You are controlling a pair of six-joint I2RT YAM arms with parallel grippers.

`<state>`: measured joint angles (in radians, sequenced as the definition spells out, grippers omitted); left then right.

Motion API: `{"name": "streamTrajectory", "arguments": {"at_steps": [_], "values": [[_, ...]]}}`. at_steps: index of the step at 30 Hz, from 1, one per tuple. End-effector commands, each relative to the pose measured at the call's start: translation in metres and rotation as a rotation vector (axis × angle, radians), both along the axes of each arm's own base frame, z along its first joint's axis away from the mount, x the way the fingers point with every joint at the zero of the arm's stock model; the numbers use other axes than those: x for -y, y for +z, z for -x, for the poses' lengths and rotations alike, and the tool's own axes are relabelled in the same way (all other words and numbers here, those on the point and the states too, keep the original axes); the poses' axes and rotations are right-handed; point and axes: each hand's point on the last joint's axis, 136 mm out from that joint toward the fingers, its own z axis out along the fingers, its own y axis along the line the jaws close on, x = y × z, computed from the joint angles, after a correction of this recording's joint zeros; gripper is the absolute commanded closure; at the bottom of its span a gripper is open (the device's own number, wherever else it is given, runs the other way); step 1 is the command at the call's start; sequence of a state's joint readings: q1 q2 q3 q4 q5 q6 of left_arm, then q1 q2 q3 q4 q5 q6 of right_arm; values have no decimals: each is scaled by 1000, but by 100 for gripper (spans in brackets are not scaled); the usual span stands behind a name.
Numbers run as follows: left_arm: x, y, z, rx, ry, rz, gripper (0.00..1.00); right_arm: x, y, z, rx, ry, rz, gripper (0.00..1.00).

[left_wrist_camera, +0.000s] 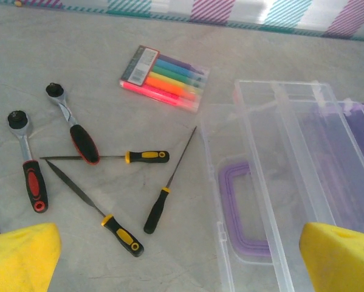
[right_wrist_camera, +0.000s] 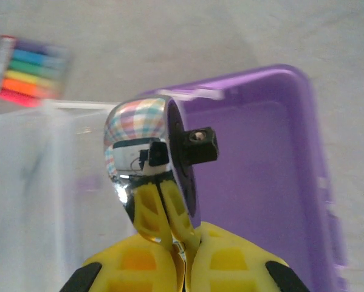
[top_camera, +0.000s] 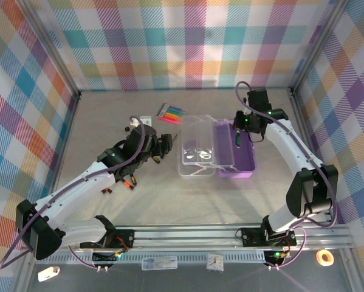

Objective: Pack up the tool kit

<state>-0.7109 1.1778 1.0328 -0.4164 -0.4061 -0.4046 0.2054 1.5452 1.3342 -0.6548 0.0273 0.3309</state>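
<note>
The robot's right gripper will lower the chrome ratchet wrench to the bare bottom of the purple base and release it there, because that bottom lies open below the gripper.
The tool kit lies open: its purple base on the right, its clear lid with the purple handle folded out to the left. My right gripper is shut on a chrome ratchet wrench, which it holds head-up over the purple base. My left gripper hangs open and holds nothing, just left of the lid. On the table below it lie two red-and-black ratchets and three black-and-yellow-handled thin tools.
A flat pack of rainbow markers lies behind the lid. Checked walls close in the table on three sides. More small tools lie under the left arm.
</note>
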Motion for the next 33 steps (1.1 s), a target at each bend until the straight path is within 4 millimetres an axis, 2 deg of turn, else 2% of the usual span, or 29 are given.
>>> {"name": "streamTrajectory", "arguments": {"at_steps": [1, 7, 12, 22, 33], "values": [[-8, 6, -4, 11, 46, 13, 0, 21, -17, 7, -34, -25, 32, 97], [-12, 3, -8, -22, 61, 6, 0, 12, -65, 12, -137, -1, -27, 97], [-6, 1, -12, -35, 47, 31, 0, -6, -91, 7, -215, 48, -102, 97], [0, -3, -14, -70, 34, 38, 0, -11, -123, 3, -295, 51, -122, 92], [5, -13, -15, -108, 19, 33, 0, -22, -138, 4, -350, 71, -179, 83]]}}
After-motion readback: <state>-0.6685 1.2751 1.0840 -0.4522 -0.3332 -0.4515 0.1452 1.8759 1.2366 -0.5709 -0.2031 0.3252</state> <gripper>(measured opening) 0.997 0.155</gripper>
